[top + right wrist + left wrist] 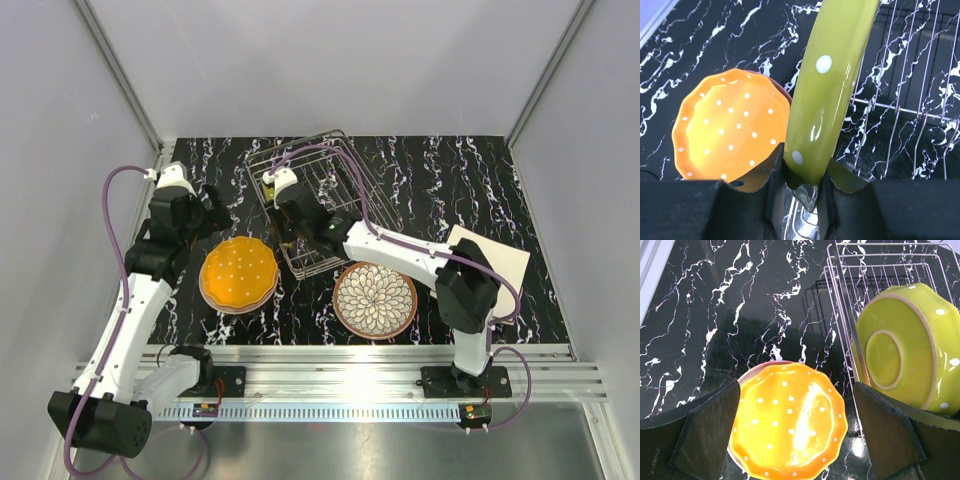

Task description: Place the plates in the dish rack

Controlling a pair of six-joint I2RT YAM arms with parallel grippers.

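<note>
The lime-green plate is already on edge along the rack's wires and needs to go down and be released by my right gripper, as the slot beside the rack's side bar is below the gripper.
My right gripper is shut on the rim of the lime-green dotted plate, which stands on edge inside the wire dish rack. In the left wrist view the same lime-green plate shows its underside behind the rack's wires. The orange dotted plate lies flat left of the dish rack, and a pink rim peeks from under it. My left gripper hangs open above the orange plate, fingers wide apart. A brown-rimmed petal plate lies in front of the rack.
A white squarish plate lies at the right, partly under the right arm. The black marbled tabletop ends at a metal rail in front. Grey walls close in the back and sides.
</note>
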